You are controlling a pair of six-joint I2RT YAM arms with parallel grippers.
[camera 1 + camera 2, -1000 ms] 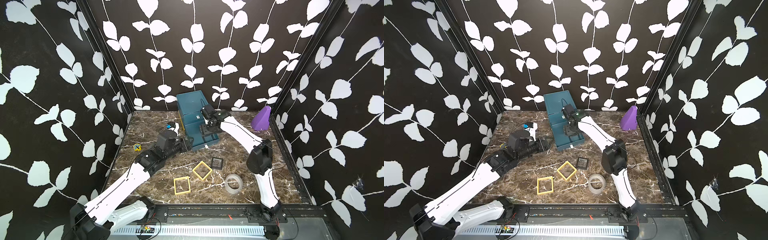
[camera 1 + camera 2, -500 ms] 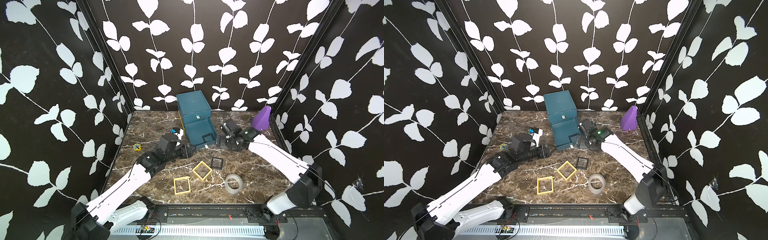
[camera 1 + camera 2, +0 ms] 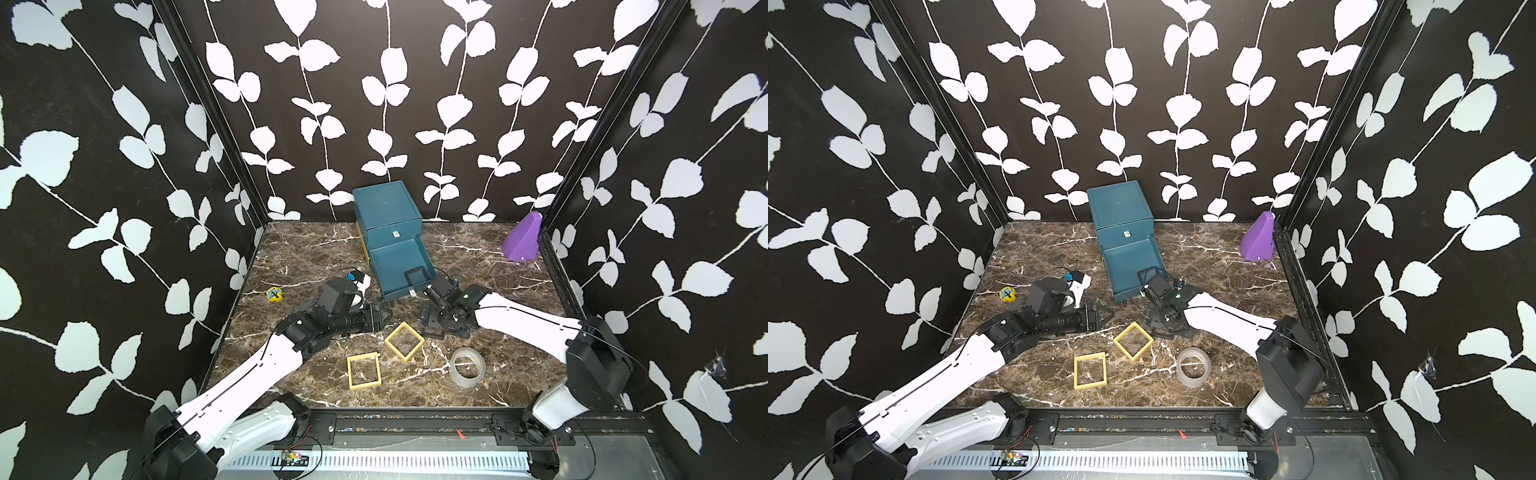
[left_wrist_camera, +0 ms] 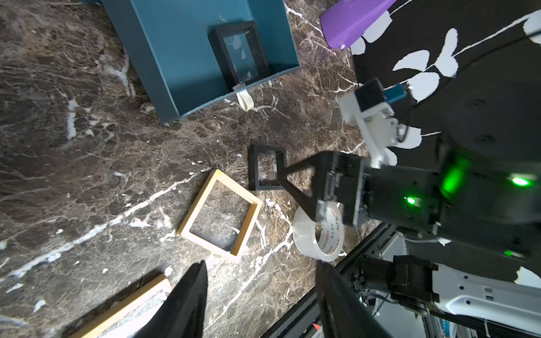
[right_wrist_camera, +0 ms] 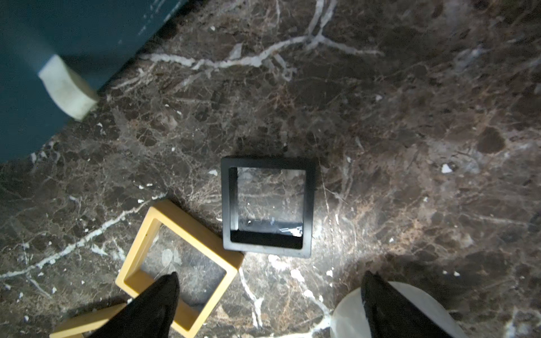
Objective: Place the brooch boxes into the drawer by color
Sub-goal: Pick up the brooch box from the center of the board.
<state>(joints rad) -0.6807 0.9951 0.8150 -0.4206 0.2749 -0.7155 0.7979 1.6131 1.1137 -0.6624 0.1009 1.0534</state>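
My right gripper is to go down next over the black brooch box on the marble and close across the box's sides, because its match is already in the drawer's tray.
The teal drawer (image 3: 386,214) stands at the back with its bottom tray (image 3: 397,259) pulled out. One black brooch box (image 4: 240,52) lies inside that tray, near its front corner. A second black brooch box (image 5: 268,204) lies flat on the marble, just ahead of my right gripper (image 5: 269,301), which hangs open and empty low above it. Two yellow brooch boxes (image 3: 404,340) (image 3: 364,371) lie on the floor nearer the front. My left gripper (image 3: 380,318) is open and holds nothing, hovering left of the diamond-turned yellow box (image 4: 221,215).
A clear tape roll (image 3: 467,368) lies right of the yellow boxes, close to my right fingers. A purple wedge (image 3: 521,243) stands in the back right corner. A small yellow-and-blue object (image 3: 274,294) lies at the left. Patterned walls enclose three sides.
My right gripper left the open tray, where a black box now lies, swung back and down over the black box on the floor, and opened wider. The left arm drew back slightly.
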